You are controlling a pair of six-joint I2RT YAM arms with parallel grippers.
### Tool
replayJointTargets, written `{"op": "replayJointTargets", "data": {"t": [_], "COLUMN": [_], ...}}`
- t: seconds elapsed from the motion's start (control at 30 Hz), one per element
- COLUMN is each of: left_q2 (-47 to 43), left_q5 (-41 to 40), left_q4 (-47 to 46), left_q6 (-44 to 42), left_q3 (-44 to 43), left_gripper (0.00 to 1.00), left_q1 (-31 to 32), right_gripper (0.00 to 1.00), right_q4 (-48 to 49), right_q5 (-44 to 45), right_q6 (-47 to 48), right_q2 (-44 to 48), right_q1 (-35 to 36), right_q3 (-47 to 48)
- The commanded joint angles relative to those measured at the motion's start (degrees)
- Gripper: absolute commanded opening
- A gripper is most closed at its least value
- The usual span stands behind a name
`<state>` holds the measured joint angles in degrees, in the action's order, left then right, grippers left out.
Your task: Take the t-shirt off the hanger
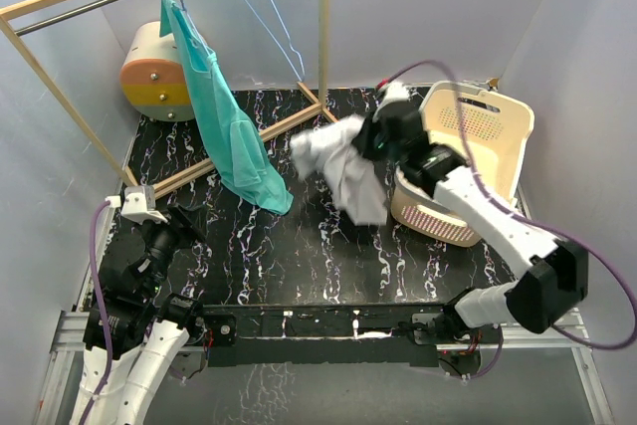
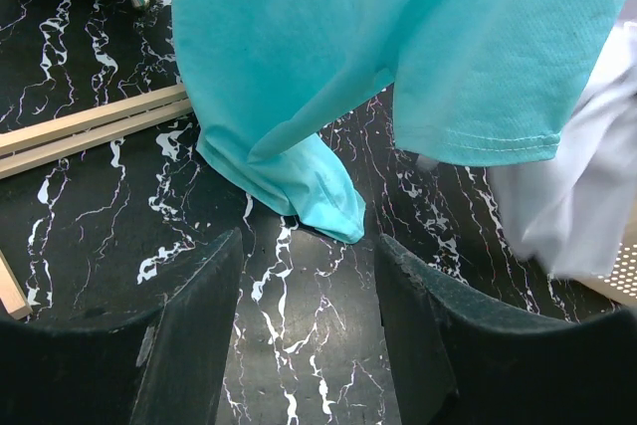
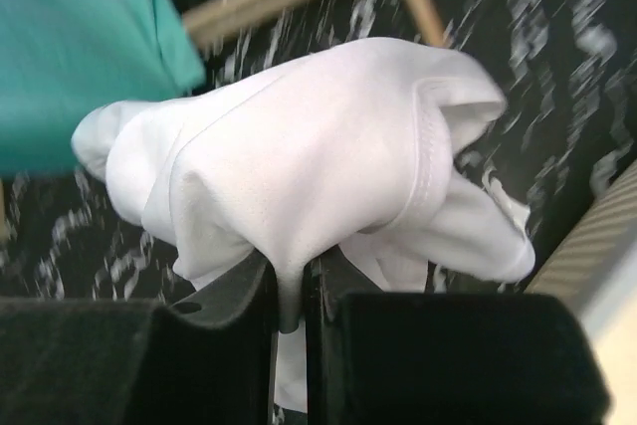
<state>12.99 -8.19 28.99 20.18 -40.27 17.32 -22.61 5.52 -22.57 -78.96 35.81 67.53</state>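
Note:
The white t-shirt already hangs free of any hanger, so I will raise my right gripper toward the cream laundry basket and then lower it over the basket's open top (image 1: pixel 472 150) (image 3: pixel 615 365).
A white t-shirt (image 1: pixel 343 171) hangs bunched from my right gripper (image 1: pixel 368 138) above the table, free of any hanger. In the right wrist view the gripper (image 3: pixel 291 296) is shut on a fold of this shirt (image 3: pixel 299 146). An empty blue wire hanger (image 1: pixel 269 17) hangs on the rail. A teal t-shirt (image 1: pixel 229 126) hangs on a second hanger to its left, its hem touching the table. My left gripper (image 1: pixel 171 231) is open and empty, raised above the table at the near left. In the left wrist view the gripper (image 2: pixel 309 345) faces the teal hem (image 2: pixel 328 196).
A cream laundry basket (image 1: pixel 498 136) stands at the right, just beyond the white shirt. The wooden rack's base bars (image 1: pixel 259 136) cross the table's far left. A white, orange and yellow cylinder (image 1: pixel 154 72) sits at the back left.

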Motion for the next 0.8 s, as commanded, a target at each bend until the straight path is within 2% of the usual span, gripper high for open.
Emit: {"op": "replayJointTargets", "data": {"t": [0.0,0.13,0.23,0.33,0.43,0.7,0.73,0.77], "left_q2": [0.52,0.63,0.56,0.33,0.28,1.24,1.24,1.31], "left_q5": [-0.34,-0.32,-0.4,-0.51,-0.45,0.47,0.53,0.54], "left_q4": [0.01,0.09,0.13,0.11,0.02,-0.12,-0.16,-0.16], "left_q6": [0.23,0.21,0.21,0.21,0.21,-0.06,-0.04,-0.06], "left_q3": [0.07,0.05,0.03,0.09,0.14,0.18,0.11,0.15], "left_gripper": [0.54,0.54,0.54,0.54,0.54,0.54,0.54,0.54], "left_q1": [-0.09,-0.09,-0.08,-0.05,-0.09,-0.09,-0.09,-0.1], "right_gripper": [0.08,0.08,0.08,0.08,0.08,0.08,0.11,0.19], "right_q4": [-0.61,-4.99,-6.78,-6.78,-6.44,-6.36,-6.44,-6.61], "right_q5": [-2.0,-1.8,3.28,10.23,16.21,18.46,18.29,18.14], "right_q6": [3.07,3.24,3.27,4.29,5.26,3.96,3.6,3.2], "right_q2": [4.16,2.79,3.44,5.83,8.31,12.18,12.65,13.06], "right_q1": [-10.37,-20.01,-22.73,-23.11,-23.31,-23.58,-23.6,-23.6], "right_q3": [12.17,24.11,29.32,29.75,27.02,10.81,9.23,7.71]}}
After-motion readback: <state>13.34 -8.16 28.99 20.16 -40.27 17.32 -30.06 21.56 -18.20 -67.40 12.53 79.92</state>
